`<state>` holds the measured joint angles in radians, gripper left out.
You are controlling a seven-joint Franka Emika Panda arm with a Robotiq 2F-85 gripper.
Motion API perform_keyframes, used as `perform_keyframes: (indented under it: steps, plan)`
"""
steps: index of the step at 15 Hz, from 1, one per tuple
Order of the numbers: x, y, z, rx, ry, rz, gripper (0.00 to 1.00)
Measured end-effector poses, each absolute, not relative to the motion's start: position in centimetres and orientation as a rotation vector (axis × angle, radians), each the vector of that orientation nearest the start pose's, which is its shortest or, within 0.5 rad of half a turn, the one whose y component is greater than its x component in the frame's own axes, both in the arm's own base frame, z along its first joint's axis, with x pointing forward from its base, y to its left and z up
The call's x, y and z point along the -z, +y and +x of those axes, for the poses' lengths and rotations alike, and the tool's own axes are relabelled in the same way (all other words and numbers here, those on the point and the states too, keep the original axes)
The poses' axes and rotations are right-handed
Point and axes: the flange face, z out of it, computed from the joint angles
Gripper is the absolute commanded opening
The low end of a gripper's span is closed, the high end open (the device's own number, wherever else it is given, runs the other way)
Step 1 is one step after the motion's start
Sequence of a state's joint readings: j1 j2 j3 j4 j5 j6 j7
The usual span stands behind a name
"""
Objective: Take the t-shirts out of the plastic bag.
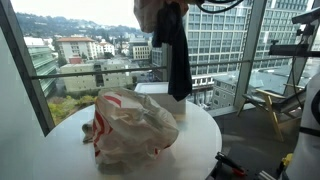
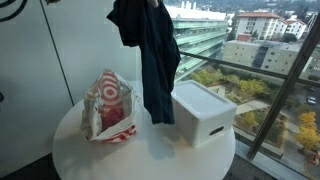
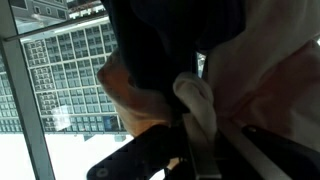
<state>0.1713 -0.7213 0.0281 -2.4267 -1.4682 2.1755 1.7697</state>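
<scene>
The gripper moves down over the open table (image 1: 195, 125) beside the bag and white box next, tilting toward the tabletop, since the shirt hangs clear of the bag.
A dark navy t-shirt hangs high over the round white table in both exterior views (image 1: 177, 55) (image 2: 155, 55). My gripper (image 1: 166, 6) (image 2: 150, 4) sits at the top edge of those views, shut on the shirt's upper part. The white plastic bag with red print (image 1: 132, 125) (image 2: 108, 105) lies crumpled on the table, below and beside the hanging shirt. In the wrist view the gripper fingers (image 3: 196, 140) pinch cloth, with dark fabric (image 3: 170, 45) above and a fold of pale pink fabric (image 3: 198, 100) between the fingers.
A white storage box (image 2: 205, 115) (image 1: 165, 92) stands on the table (image 2: 150, 160) next to the hanging shirt. Large windows with city buildings lie behind. A chair (image 1: 272, 100) and other equipment stand beside the table.
</scene>
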Motion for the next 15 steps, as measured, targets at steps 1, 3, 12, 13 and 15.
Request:
perform_keyframes:
  steps: [1, 3, 12, 13, 15]
  plan:
    - [-61.4, 2.5, 37.7, 2.177, 1.264, -2.528, 0.03]
    - [-56.8, -0.1, 38.0, 1.977, 1.301, -2.640, 0.03]
    - [-38.0, -10.4, 36.9, 1.060, 1.520, -2.980, 0.03]
    - [-36.6, -10.7, 36.9, 0.966, 1.493, -3.015, 0.03]
    - [-33.8, -10.4, 37.1, 0.794, 1.411, -3.056, 0.03]
